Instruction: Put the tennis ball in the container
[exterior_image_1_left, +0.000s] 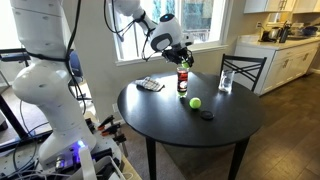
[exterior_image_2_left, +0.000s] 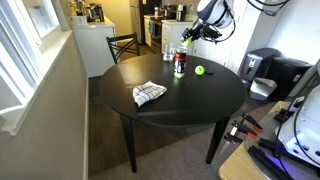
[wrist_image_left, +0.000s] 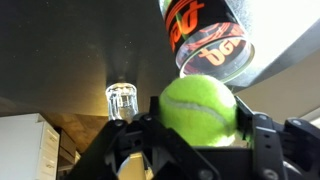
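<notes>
Next I will shift my gripper sideways over the container's opening (exterior_image_1_left: 183, 69) (wrist_image_left: 220, 58) to release the tennis ball, because the container's rim still lies beyond the ball.
My gripper (wrist_image_left: 200, 125) is shut on a fuzzy yellow-green tennis ball (wrist_image_left: 198, 105). The container (wrist_image_left: 208, 40), a clear tube with a red band, is close beyond the ball in the wrist view. In both exterior views the gripper (exterior_image_1_left: 183, 56) (exterior_image_2_left: 190, 36) hovers just above the upright container (exterior_image_1_left: 183, 80) (exterior_image_2_left: 179, 64) on the round dark table (exterior_image_1_left: 170, 115). The held ball shows plainly there at the gripper's fingertips. A second tennis ball (exterior_image_1_left: 195, 102) (exterior_image_2_left: 200, 70) lies on the table beside the tube.
A clear drinking glass (exterior_image_1_left: 226, 80) (wrist_image_left: 121, 100) stands near the table's far edge. A checked cloth (exterior_image_1_left: 149, 85) (exterior_image_2_left: 149, 93) and a small black lid (exterior_image_1_left: 207, 115) lie on the table. A dark chair (exterior_image_1_left: 245, 68) stands behind it.
</notes>
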